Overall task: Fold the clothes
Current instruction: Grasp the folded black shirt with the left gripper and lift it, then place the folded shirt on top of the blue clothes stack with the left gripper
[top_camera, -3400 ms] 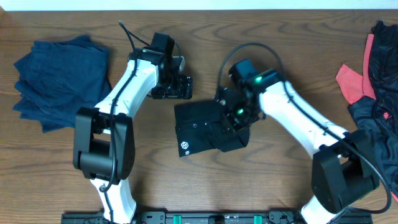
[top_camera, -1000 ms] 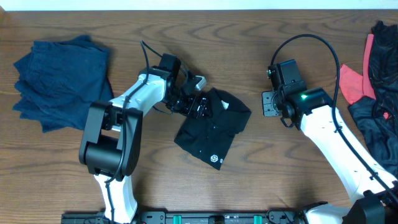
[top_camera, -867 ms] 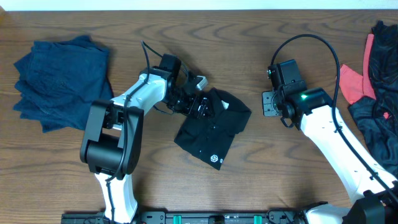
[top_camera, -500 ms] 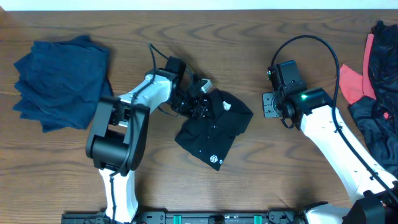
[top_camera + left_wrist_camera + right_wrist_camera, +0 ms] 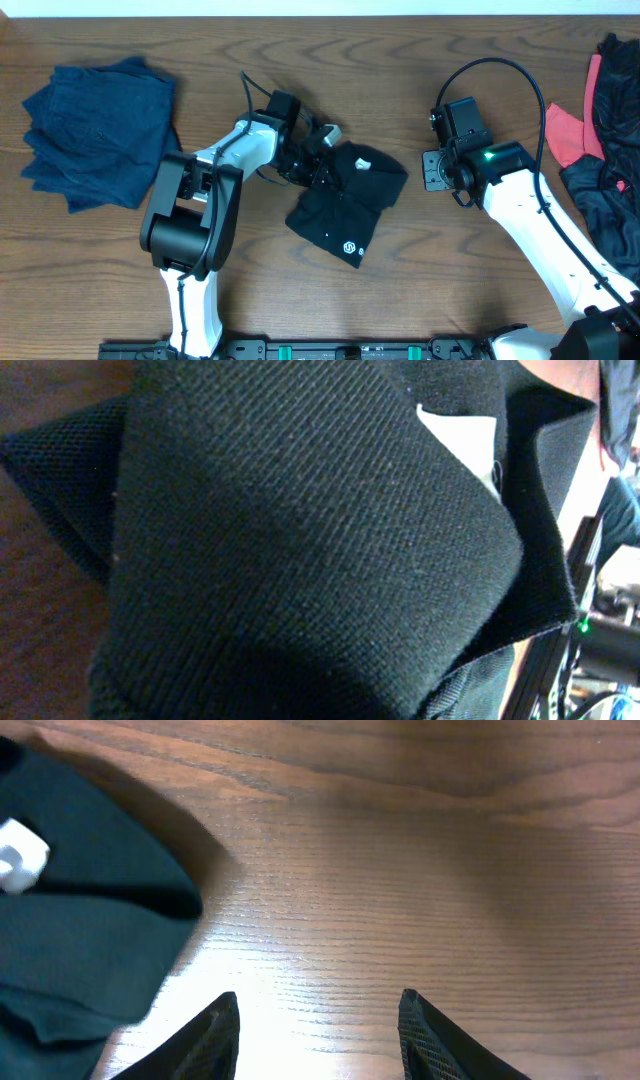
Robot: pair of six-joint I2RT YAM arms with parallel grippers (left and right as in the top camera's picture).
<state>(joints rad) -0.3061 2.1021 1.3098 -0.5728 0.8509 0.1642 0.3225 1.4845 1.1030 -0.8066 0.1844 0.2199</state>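
The left gripper carries the folded black garment outward and to the left in the overhead view next, onto the dark blue stack [image 5: 104, 133] of folded fabric.
A folded black garment [image 5: 345, 205] with a small white round logo [image 5: 350, 248] and a white tag [image 5: 362, 165] lies mid-table. My left gripper [image 5: 320, 166] is at its upper-left edge, shut on the fabric. The left wrist view is filled by that black cloth [image 5: 300, 550], which hides the fingers. My right gripper [image 5: 432, 168] hovers open over bare wood to the garment's right. In the right wrist view the gripper [image 5: 320, 1025] has nothing between its fingers, and the garment [image 5: 80, 950] lies at the left. More clothes, black and coral-red [image 5: 572, 130], are heaped at the right edge.
A stack of folded dark blue fabric [image 5: 95, 125] lies at the table's far left. The unfolded heap [image 5: 605, 190] spills along the right edge next to the right arm. Bare wood shows between the garment and the right gripper.
My left gripper has closed on the black garment's upper-left edge, and the cloth has bunched and shifted slightly right. The right arm has moved away to the garment's right.
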